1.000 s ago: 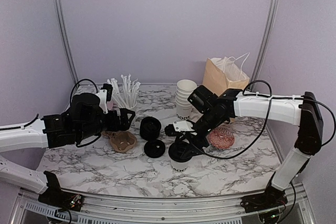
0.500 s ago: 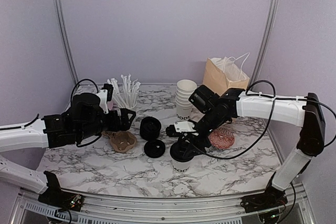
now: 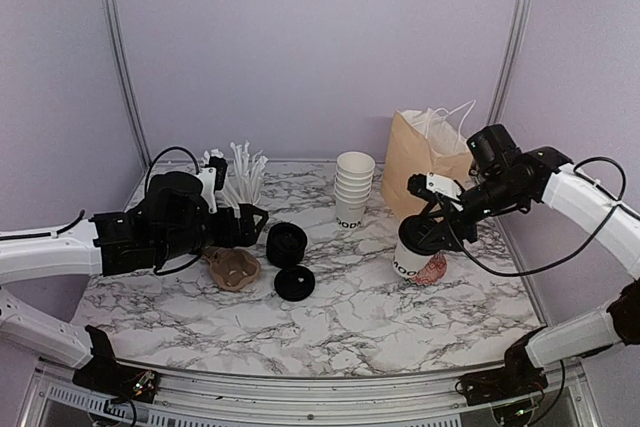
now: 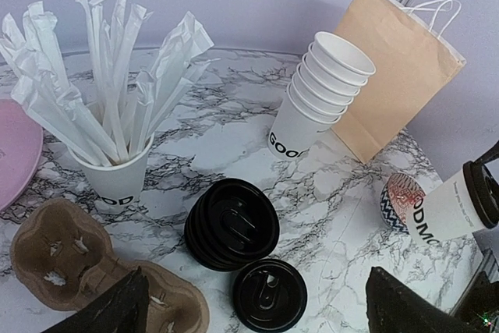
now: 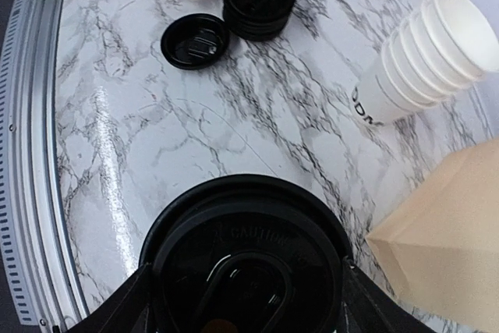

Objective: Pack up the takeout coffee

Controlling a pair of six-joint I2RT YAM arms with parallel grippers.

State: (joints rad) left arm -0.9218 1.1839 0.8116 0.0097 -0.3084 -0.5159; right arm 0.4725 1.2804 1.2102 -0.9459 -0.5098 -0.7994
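Note:
My right gripper goes to the right in the top view next, lowers onto bare tabletop and releases, as the pink patterned object lies below the coffee.
A takeout coffee, a white cup with black letters and a black lid, hangs tilted above the table just in front of the brown paper bag. My right gripper is shut on it, one finger on each side of the lid rim. In the left wrist view the same cup shows at the far right, beside the bag. My left gripper stands open over the left of the table, nothing between its fingers.
A stack of lidless white cups stands left of the bag. A cup of wrapped straws, a brown cardboard carrier, a stack of black lids and a single lid sit mid-left. A pink patterned object lies under the held cup.
My right gripper has lifted the lidded cup from the table's front middle and carried it right and back, up to the bag. The left arm has barely moved.

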